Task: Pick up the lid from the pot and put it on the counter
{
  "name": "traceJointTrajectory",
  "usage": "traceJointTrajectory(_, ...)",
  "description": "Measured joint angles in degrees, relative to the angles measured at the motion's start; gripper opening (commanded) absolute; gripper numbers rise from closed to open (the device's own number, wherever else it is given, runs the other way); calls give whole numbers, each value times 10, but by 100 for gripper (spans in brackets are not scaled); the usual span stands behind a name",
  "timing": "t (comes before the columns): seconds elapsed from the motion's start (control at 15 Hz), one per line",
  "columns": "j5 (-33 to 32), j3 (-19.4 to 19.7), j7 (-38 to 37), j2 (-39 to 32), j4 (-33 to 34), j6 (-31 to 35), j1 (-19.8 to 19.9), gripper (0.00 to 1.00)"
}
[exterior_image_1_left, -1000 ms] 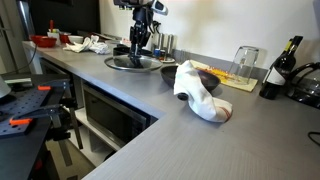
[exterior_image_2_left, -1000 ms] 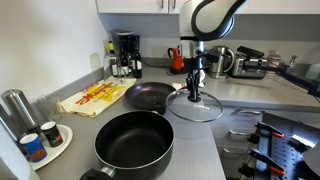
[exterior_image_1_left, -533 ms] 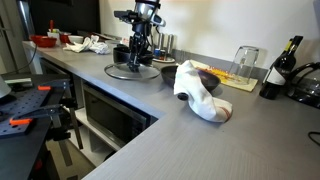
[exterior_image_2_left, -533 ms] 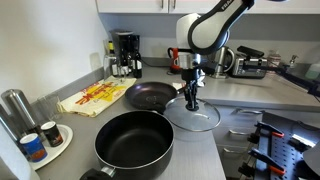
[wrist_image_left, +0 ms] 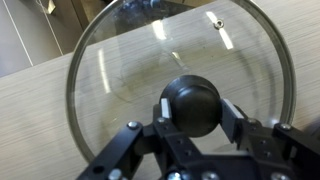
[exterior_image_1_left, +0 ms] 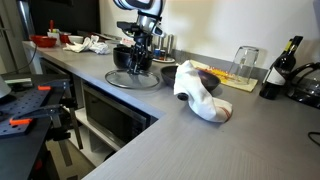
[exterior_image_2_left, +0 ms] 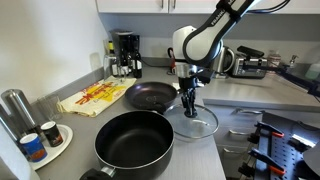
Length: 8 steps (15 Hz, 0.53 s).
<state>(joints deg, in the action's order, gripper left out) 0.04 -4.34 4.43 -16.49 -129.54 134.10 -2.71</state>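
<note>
My gripper is holding the lid level beside the open pot, so next it should lower a little, set the lid on the grey counter there and let go of the knob.
The lid (exterior_image_2_left: 196,123), round glass with a silver metal rim and a black knob, sits level, low over or on the grey counter (exterior_image_2_left: 205,160), near its front edge. My gripper (exterior_image_2_left: 190,101) points straight down and is shut on the knob. In the wrist view the knob (wrist_image_left: 192,104) sits between my two fingers (wrist_image_left: 196,112), with the glass spread around it. The lid also shows in an exterior view (exterior_image_1_left: 133,78) under the gripper (exterior_image_1_left: 140,58). The black pot (exterior_image_2_left: 133,140) stands open, just beside the lid.
A dark frying pan (exterior_image_2_left: 150,96) lies behind the lid, also seen in an exterior view (exterior_image_1_left: 170,72). A yellowish printed cloth (exterior_image_2_left: 95,97), a coffee maker (exterior_image_2_left: 125,53), a white cloth (exterior_image_1_left: 200,92), a glass jar (exterior_image_1_left: 245,62) and a bottle (exterior_image_1_left: 283,65) stand on the counter.
My gripper has carried the lid down. The pot has not moved.
</note>
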Motion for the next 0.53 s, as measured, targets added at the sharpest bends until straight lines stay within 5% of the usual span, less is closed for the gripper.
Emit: traceJointTrajectory(0.53,0,0,0,-46,33,6,3,25)
